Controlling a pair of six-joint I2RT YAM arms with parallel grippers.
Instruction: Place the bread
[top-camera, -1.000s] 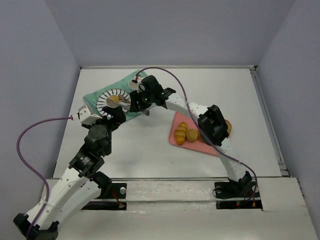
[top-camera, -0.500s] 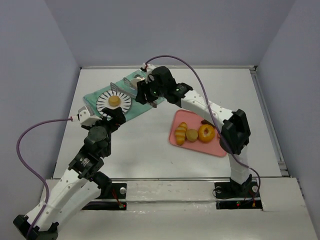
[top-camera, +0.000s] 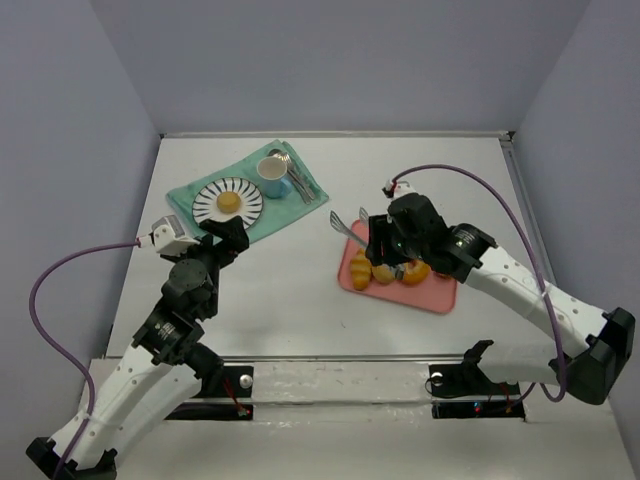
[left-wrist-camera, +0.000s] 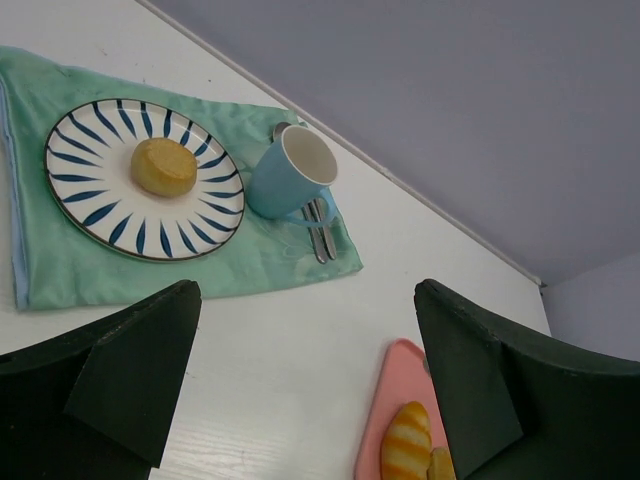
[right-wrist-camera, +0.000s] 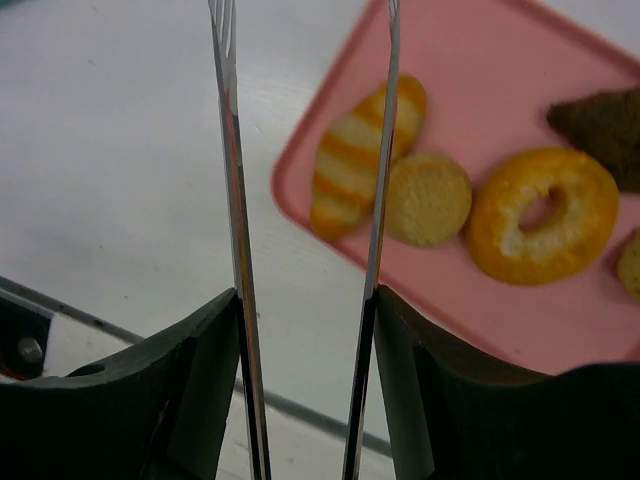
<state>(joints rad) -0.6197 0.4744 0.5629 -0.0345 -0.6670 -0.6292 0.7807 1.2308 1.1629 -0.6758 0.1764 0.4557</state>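
Note:
I will next pull my right gripper back and down to close the empty tongs around the tray's round bun (right-wrist-camera: 428, 199), which is below and back from the tongs' ends.
A round bun (top-camera: 229, 201) (left-wrist-camera: 163, 166) lies in the middle of the blue-striped plate (top-camera: 205, 205) (left-wrist-camera: 90, 205). My right gripper (top-camera: 385, 240) (right-wrist-camera: 305, 320) is shut on metal tongs (top-camera: 345, 220) (right-wrist-camera: 235, 150), whose two arms stand apart with nothing between them. The tongs hang over the left edge of the pink tray (top-camera: 440, 295) (right-wrist-camera: 470, 60). On the tray lie a striped loaf (top-camera: 361, 266) (right-wrist-camera: 360, 155), a round bun (right-wrist-camera: 428, 198) and a doughnut (right-wrist-camera: 545, 215). My left gripper (top-camera: 225, 235) (left-wrist-camera: 310, 390) is open and empty, near the plate's front edge.
The plate rests on a green cloth (top-camera: 185, 195) (left-wrist-camera: 60, 270) at the back left, with a blue cup (top-camera: 272, 172) (left-wrist-camera: 290, 172) and cutlery (top-camera: 295, 178) beside it. A dark brown piece (right-wrist-camera: 605, 120) lies at the tray's far side. Walls close the table's back and sides.
My right arm has pulled back from the plate to the pink tray, carrying the empty tongs. The round bun stays on the plate. The left arm has barely moved.

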